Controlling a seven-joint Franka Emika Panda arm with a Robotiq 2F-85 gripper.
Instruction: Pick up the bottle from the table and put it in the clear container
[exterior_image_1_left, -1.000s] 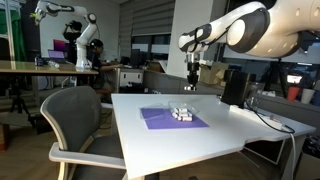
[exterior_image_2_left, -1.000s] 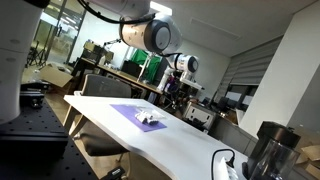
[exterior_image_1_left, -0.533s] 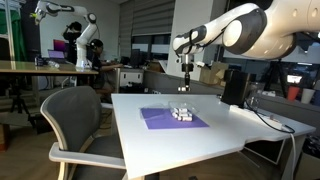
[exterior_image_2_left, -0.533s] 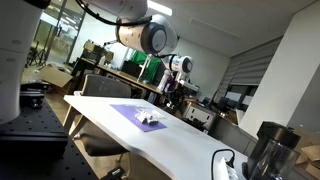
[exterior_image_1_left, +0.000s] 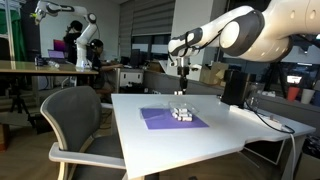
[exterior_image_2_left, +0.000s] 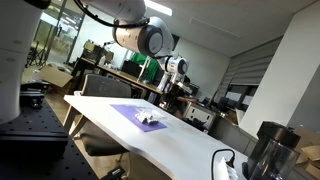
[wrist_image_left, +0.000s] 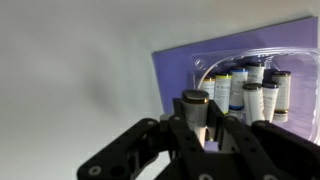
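Observation:
The clear container's middle (exterior_image_1_left: 179, 113) (wrist_image_left: 257, 97) is below my gripper and to its right in the wrist view, so I will next move that way and down to release the small bottle.
In the wrist view my gripper (wrist_image_left: 200, 138) is shut on the bottle (wrist_image_left: 194, 108), a small pale vial with a dark cap held upright between the fingers. The clear container (wrist_image_left: 203, 63) lies to the upper right on a purple mat (wrist_image_left: 170, 75) and holds several similar small bottles. In both exterior views the gripper (exterior_image_1_left: 183, 80) (exterior_image_2_left: 165, 98) hangs well above the white table, behind the container (exterior_image_1_left: 181, 114) (exterior_image_2_left: 151, 119). The bottle is too small to make out there.
A large black upright box (exterior_image_1_left: 233, 86) stands at the back of the table (exterior_image_1_left: 230, 130), with a cable beside it. A grey chair (exterior_image_1_left: 75, 120) stands at the table's near edge. The black box has a clear part at one side.
The arm has carried the gripper sideways above the table, leftward in both exterior views, still high. The container and mat have not moved.

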